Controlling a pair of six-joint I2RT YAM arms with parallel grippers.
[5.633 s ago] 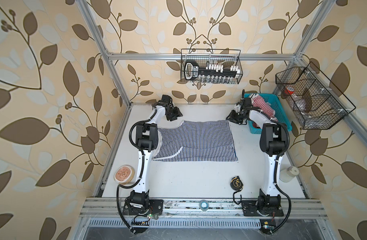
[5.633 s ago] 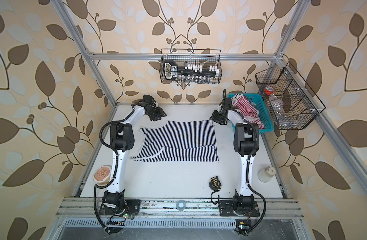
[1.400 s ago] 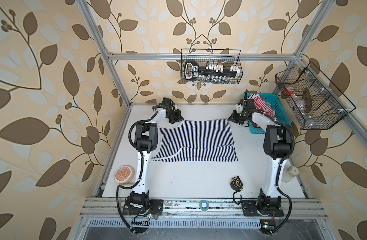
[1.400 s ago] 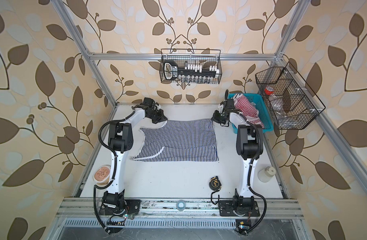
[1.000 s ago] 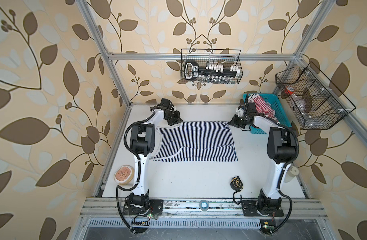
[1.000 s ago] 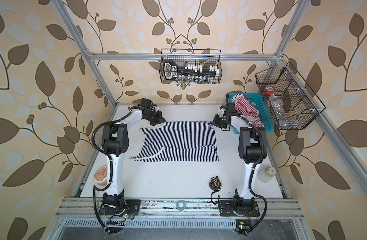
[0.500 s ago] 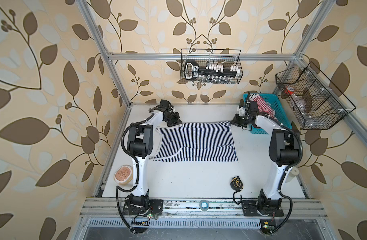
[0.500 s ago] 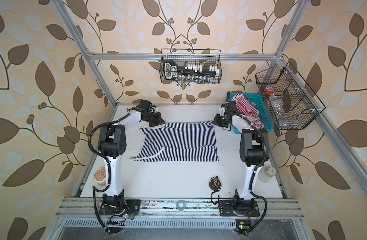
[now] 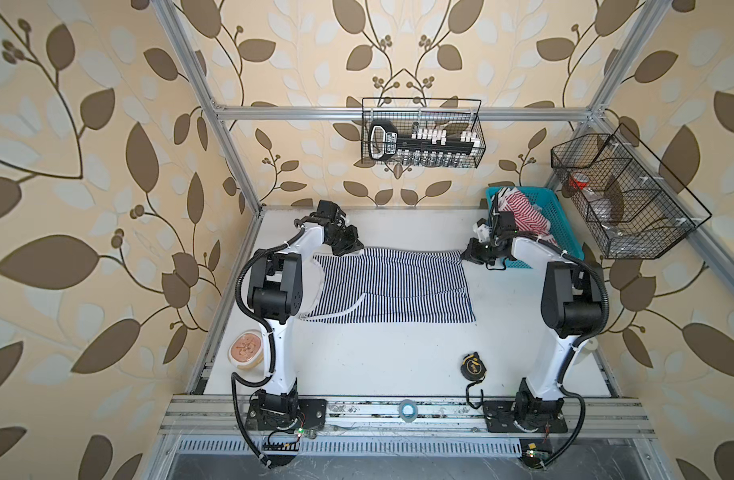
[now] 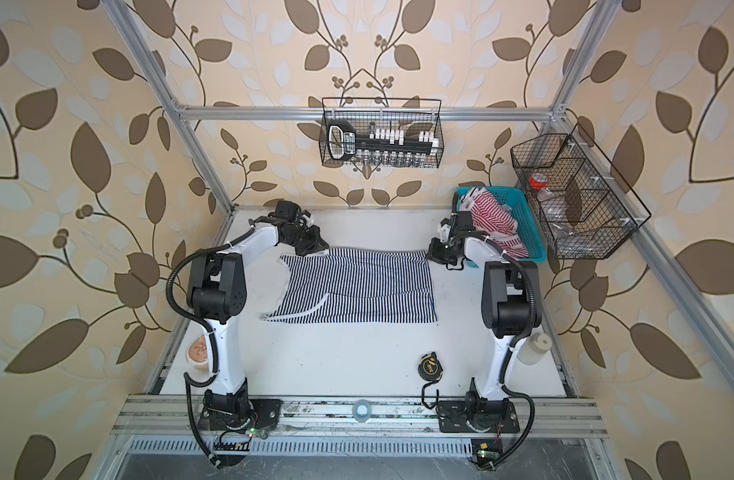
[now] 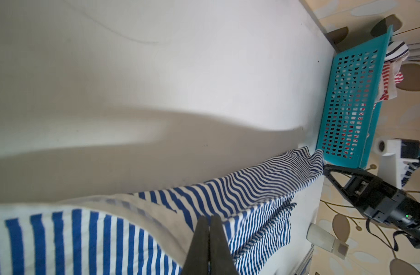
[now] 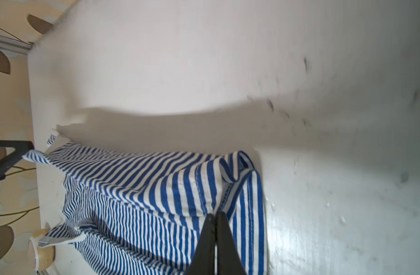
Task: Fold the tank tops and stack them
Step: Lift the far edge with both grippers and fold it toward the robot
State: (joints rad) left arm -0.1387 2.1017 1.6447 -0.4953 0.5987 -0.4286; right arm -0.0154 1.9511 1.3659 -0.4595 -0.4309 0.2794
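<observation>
The raised side edge should next go back and down onto the tank top's lower layer (image 9: 460, 284) (image 12: 251, 245), where my right gripper will release it, because that layer is below the gripper and back.
A navy-and-white tank top (image 9: 390, 286) (image 10: 357, 286) lies spread on the white table in both top views. My left gripper (image 9: 355, 248) (image 10: 321, 249) is at its far left corner. In the left wrist view it (image 11: 209, 217) is shut on the striped cloth (image 11: 240, 190). My right gripper (image 9: 465, 254) (image 10: 431, 254) is at the far right corner, and the right wrist view shows it (image 12: 215, 215) pinching the hem (image 12: 180, 181). The far edge hangs raised and stretched between the two grippers. The red-and-white tank top (image 9: 523, 212) (image 10: 492, 224) sits crumpled in the teal basket.
The teal basket (image 9: 565, 232) (image 11: 347, 107) stands at the far right, just behind my right gripper. A black tape measure (image 9: 474, 365) lies near the front right. A round tub (image 9: 246, 348) sits at the left edge and a white bottle (image 10: 533, 347) at the right. Wire baskets (image 9: 421, 137) (image 9: 623, 195) hang on the walls.
Both grippers have closed at the tank top's far corners. The elbows of both arms have swung outward and toward the front, and the far edge is drawn a little tighter.
</observation>
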